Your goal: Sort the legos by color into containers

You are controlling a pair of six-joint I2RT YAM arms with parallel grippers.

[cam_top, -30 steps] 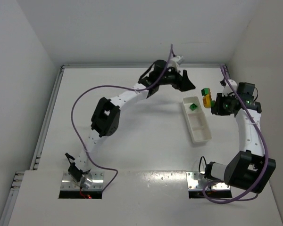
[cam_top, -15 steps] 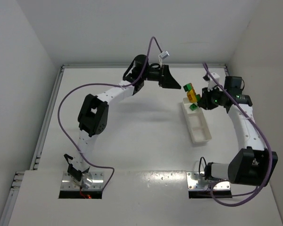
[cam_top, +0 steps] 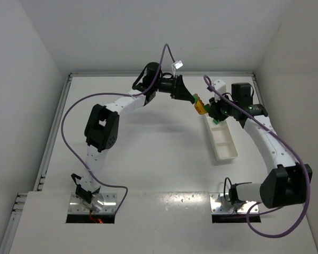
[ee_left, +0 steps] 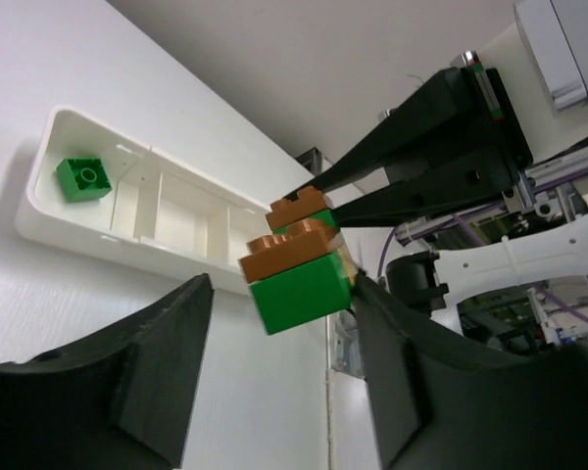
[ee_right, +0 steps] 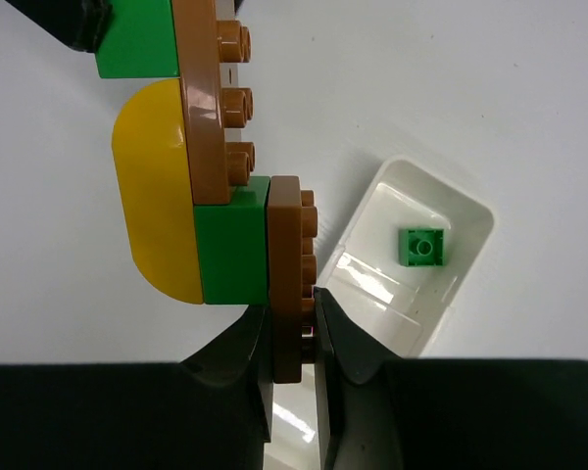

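The right gripper holds the brown plate (ee_right: 286, 225) and draws it off the cluster next. Then it goes back and down into the tray's empty middle section, since the end one holds green.
A stuck-together lego cluster (cam_top: 201, 106) of green, yellow and orange-brown bricks hangs in the air beyond the far end of the white tray (cam_top: 226, 151). My right gripper (ee_right: 289, 304) is shut on the cluster's brown plate (ee_right: 286, 225); a green brick (ee_right: 230, 240) and a yellow piece (ee_right: 157, 186) sit beside it. My left gripper (ee_left: 282, 289) is open, and the cluster's green end (ee_left: 299, 289) lies between its fingers (ee_left: 137, 382), close against the right one. One green brick (ee_left: 82, 176) lies in the tray's end compartment (ee_right: 461, 220).
The tray's other compartments (ee_left: 191, 211) hold nothing. Both arms meet over the table's far right part; the right wall (cam_top: 291, 63) is near. The left arm's purple cable (cam_top: 74, 119) loops over the left half.
My right gripper has carried the cluster leftward, from right of the tray to beyond its far end. My left gripper drew back left, and the cluster's end is now between its fingers.
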